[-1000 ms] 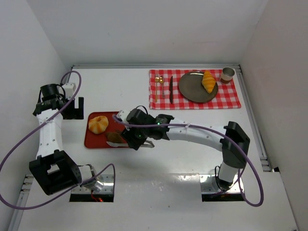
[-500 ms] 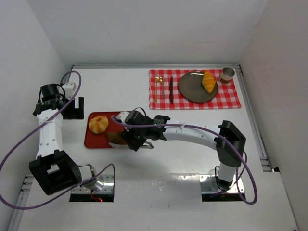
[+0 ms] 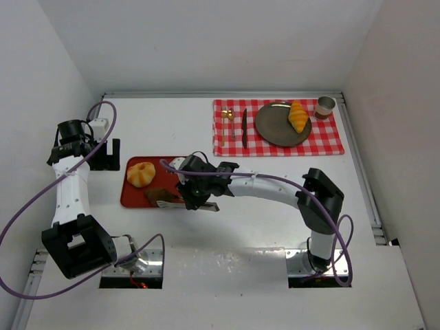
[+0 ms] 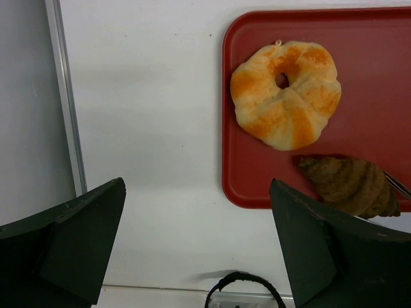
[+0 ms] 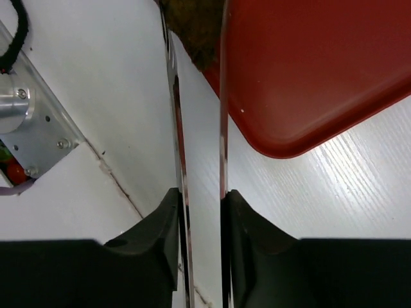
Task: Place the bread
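My right gripper will lift the dark bread piece next. Then it will lower the bread piece outward beside the croissant, where the plate lies bare (image 3: 274,126).
A dark brown bread piece (image 3: 159,196) (image 4: 350,185) lies at the near edge of the red tray (image 3: 130,196), beside a round pale-golden bun (image 3: 141,174) (image 4: 286,95). My right gripper (image 3: 199,194) (image 5: 200,196) is shut on a pair of metal tongs (image 5: 221,96). The two tong blades reach to the dark piece (image 5: 192,32) and press in on either side of it. A golden-orange croissant (image 3: 298,115) rests on the dark plate (image 3: 271,127). My left gripper (image 3: 108,155) (image 4: 196,237) hangs open over the bare table left of the tray, holding nothing.
The plate sits on a red-checked cloth (image 3: 330,141) at the back right, with a knife (image 3: 244,127), a gold spoon (image 3: 225,124) and a cup (image 3: 325,106). White walls close in the table on three sides. A purple cable (image 3: 103,130) loops by the left arm.
The right arm has reached further left along the tray's near edge. The tong blades have drawn closer together around the dark piece, which has shifted slightly left. The left arm has not moved.
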Controlling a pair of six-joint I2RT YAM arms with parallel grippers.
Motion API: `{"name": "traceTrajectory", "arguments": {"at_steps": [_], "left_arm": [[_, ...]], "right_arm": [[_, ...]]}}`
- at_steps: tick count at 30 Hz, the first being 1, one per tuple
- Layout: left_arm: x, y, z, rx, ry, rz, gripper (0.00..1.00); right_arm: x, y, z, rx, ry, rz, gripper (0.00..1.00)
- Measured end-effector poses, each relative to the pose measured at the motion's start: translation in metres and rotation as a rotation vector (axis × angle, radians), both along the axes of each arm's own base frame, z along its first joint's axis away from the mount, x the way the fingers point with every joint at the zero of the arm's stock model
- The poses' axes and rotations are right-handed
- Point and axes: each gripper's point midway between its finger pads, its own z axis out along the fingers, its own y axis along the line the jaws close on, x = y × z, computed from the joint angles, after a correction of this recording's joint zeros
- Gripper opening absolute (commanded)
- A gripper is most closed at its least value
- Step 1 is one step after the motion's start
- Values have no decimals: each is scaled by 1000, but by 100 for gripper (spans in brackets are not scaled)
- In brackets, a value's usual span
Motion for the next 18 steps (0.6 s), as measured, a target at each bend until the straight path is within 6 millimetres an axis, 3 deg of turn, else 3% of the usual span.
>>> {"name": "traceTrajectory", "arguments": {"at_steps": [6,10,13,16,18], "left_arm": [[0,0,-1,-1,2,0,100],[-2,0,-3,-2,10,1,100],[-3,0,-5,-2,13,2,100],[-4,0,-7,-1,20,5,100],[-4,0,-9,-1,25,6,100]], "right_arm": [[13,1,10,41,-10,-30,15],[43,-15,47,119,-48,-101,15],[74,-40,96,217,-114,-185,15],[107,-81,142,314,-194,-291,15],[129,-120,163,352,-240,-383,15]]}}
